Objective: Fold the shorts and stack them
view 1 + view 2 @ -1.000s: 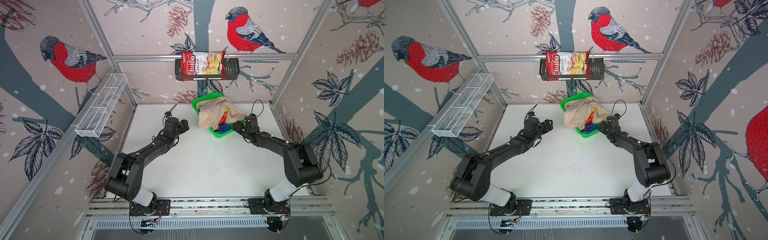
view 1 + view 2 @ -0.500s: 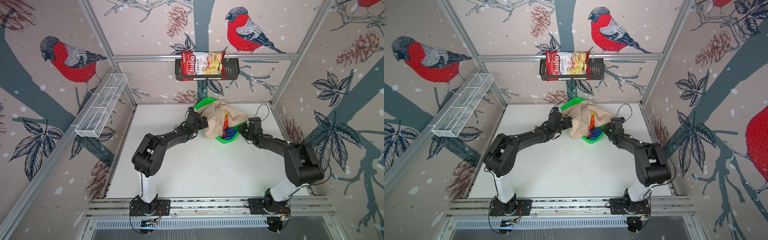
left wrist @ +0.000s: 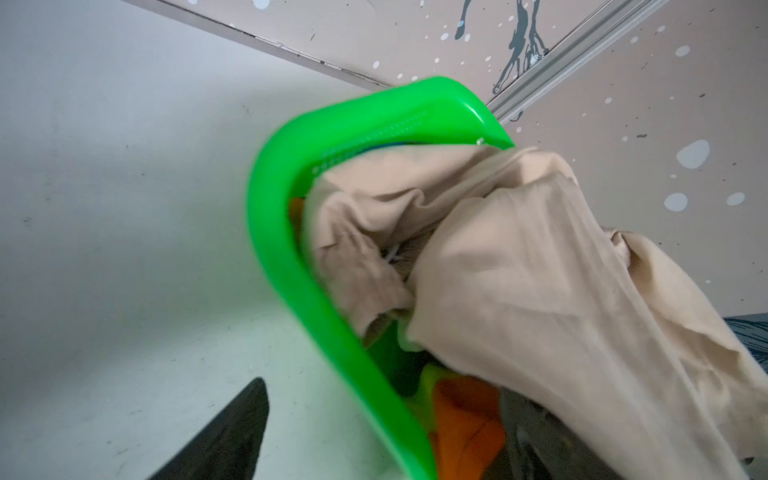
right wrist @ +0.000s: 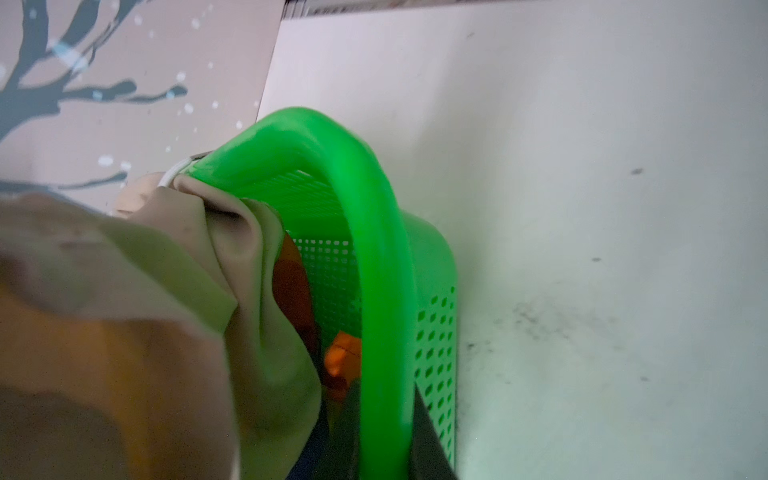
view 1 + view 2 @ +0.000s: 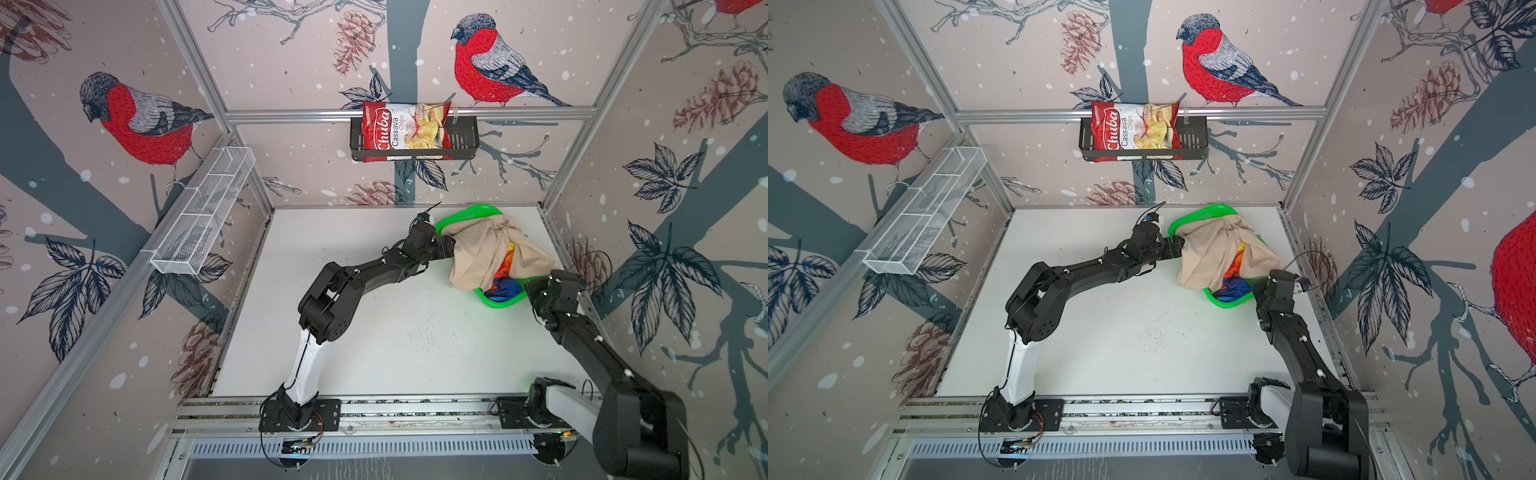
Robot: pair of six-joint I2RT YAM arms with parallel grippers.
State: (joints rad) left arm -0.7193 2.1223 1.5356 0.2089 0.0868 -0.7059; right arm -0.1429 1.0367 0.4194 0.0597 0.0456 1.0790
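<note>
My right gripper pushes the basket (image 5: 498, 305) outward toward the table's bare back corner next, then releases the basket's rim, since that corner lies outward of the gripper.
The beige shorts (image 5: 486, 253) (image 5: 1212, 253) lie crumpled over a green basket (image 5: 498, 305) (image 5: 1225, 305) at the back right of the table. Under them, inside the basket, show the rainbow shorts (image 5: 505, 284) (image 5: 1233, 286). My left gripper (image 5: 446, 245) (image 3: 382, 395) is open and straddles the basket's rim (image 3: 282, 232): one finger (image 3: 232, 436) is outside over the table, the other inside under the beige cloth (image 3: 519, 270) beside orange fabric (image 3: 465, 419). My right gripper (image 5: 532, 289) (image 4: 384, 415) is shut on the rim (image 4: 374, 232) at the basket's near end, its outer finger (image 4: 428, 449) against the perforated wall.
A black wall rack (image 5: 415, 141) holds a chips bag, and a white wire shelf (image 5: 203, 216) hangs on the left wall. The right wall frame (image 5: 557, 245) runs close behind the basket. Bare white tabletop (image 5: 395, 332) spreads in front.
The left arm swung across from the table's left to the basket's rim. The right gripper closed on the rim, and the basket shifted to the right with the shorts in it.
</note>
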